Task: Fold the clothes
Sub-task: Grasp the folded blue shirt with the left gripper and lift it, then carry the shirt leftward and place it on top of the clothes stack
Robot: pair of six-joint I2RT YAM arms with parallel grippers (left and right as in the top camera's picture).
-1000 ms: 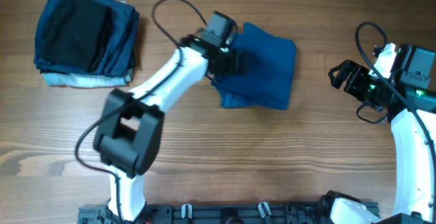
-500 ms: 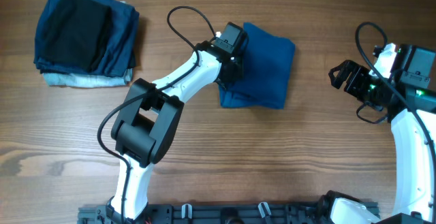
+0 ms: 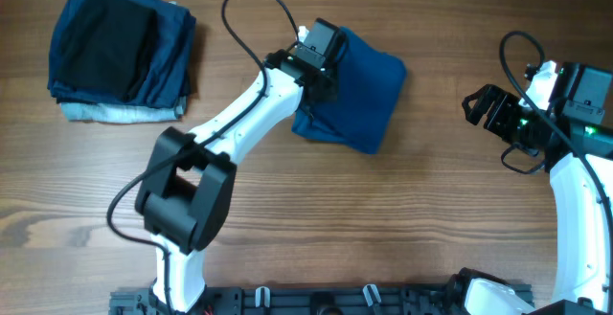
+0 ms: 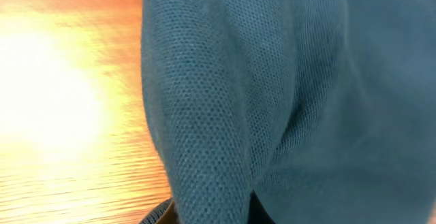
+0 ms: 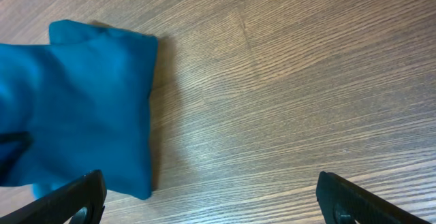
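The stack's black top [image 3: 108, 35] lies to the left in the overhead view, so the robot's left gripper should next lift the folded shirt across onto it and release.
The clothes [image 3: 359, 90], a medium-blue shirt folded into a rough square, lie at the table's upper middle, slightly tilted. My left gripper [image 3: 311, 76] is at the shirt's left edge, shut on a pinch of the fabric. In the left wrist view the blue knit [image 4: 272, 101] fills most of the frame, bunched into a ridge right at the jaws, which are almost hidden. My right gripper [image 3: 476, 106] stays at the far right, open and empty. Its wrist view shows the shirt [image 5: 75, 108] ahead on the left, apart from both fingers.
A stack of folded garments [image 3: 120, 56] sits at the back left, with a black one [image 3: 115, 33] on top and a pale grey-blue one [image 3: 105, 112] at the bottom. The left arm's cable [image 3: 251, 13] loops over the table behind the shirt.
The left gripper closed on the shirt's left edge. The shirt has since slid a little leftward and tilted. The right arm has not moved.
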